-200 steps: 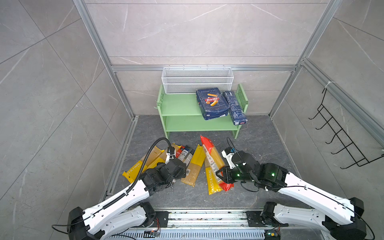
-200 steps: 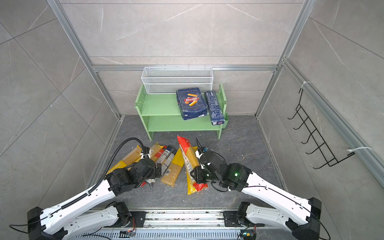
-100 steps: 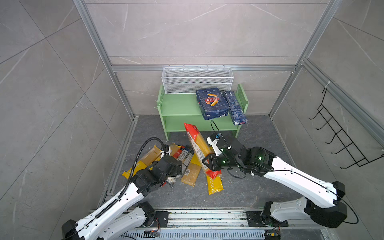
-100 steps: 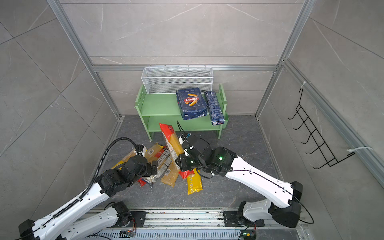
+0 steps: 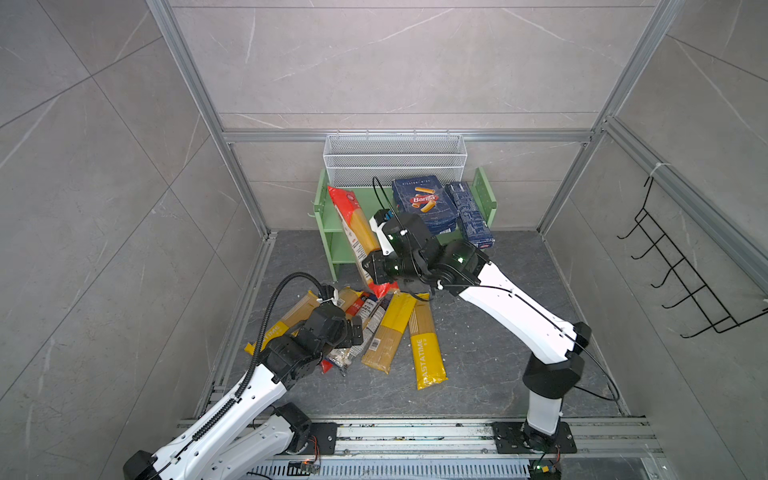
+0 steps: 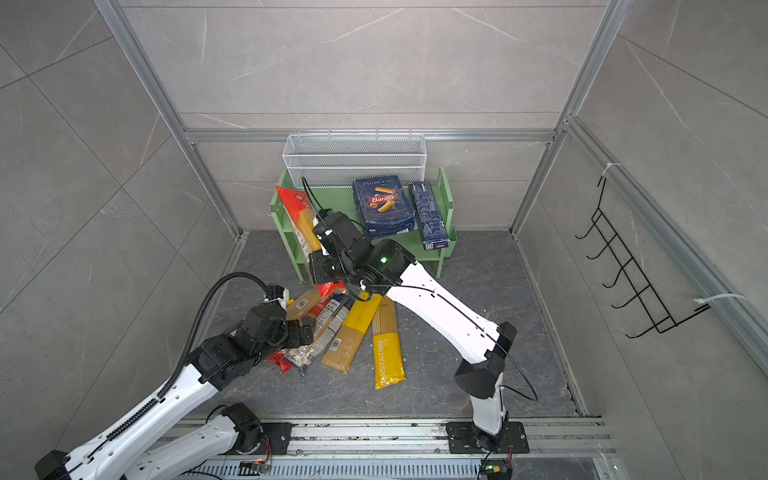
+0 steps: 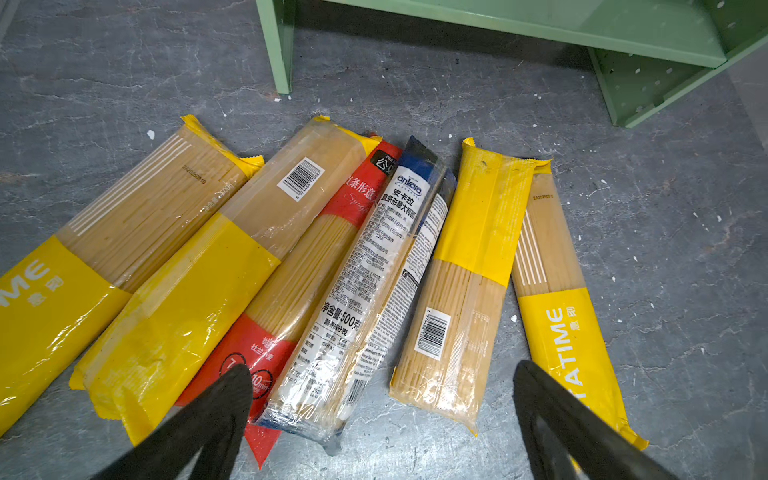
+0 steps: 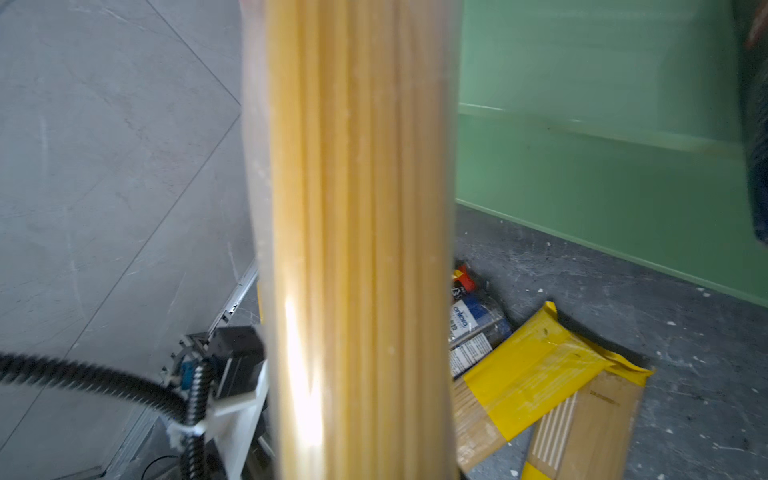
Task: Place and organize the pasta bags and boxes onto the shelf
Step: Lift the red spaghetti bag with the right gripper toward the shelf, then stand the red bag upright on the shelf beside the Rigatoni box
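Note:
The right gripper next carries the spaghetti bag outward over the shelf's bare top board (image 5: 370, 201) (image 8: 552, 60) beside the wide Barilla box and releases it on that still empty part.
My right gripper (image 5: 374, 270) is shut on the lower end of a red-and-clear spaghetti bag (image 5: 353, 224). The bag stands nearly upright in the air before the left half of the light green shelf (image 5: 484, 195). In the right wrist view the bag (image 8: 357, 228) fills the middle and hides the jaws. Two dark blue pasta boxes lie on the shelf's top board: a wide Barilla one (image 5: 424, 203) and a narrow one (image 5: 469, 216). My left gripper (image 7: 380, 372) hangs open over several bags on the floor, among them a clear labelled bag (image 7: 374, 282) and a yellow PASTATIME bag (image 7: 561, 299).
A white wire-mesh basket (image 5: 395, 160) hangs on the back wall just behind the shelf. A black wire hook rack (image 5: 681, 274) is fixed to the right wall. Aluminium frame posts stand at the corners, and a rail (image 5: 415, 432) runs along the front.
The right gripper has lifted the red bag off the floor pile and carried it back and left, up to the shelf. The left gripper stays open, shifting slightly over the pile.

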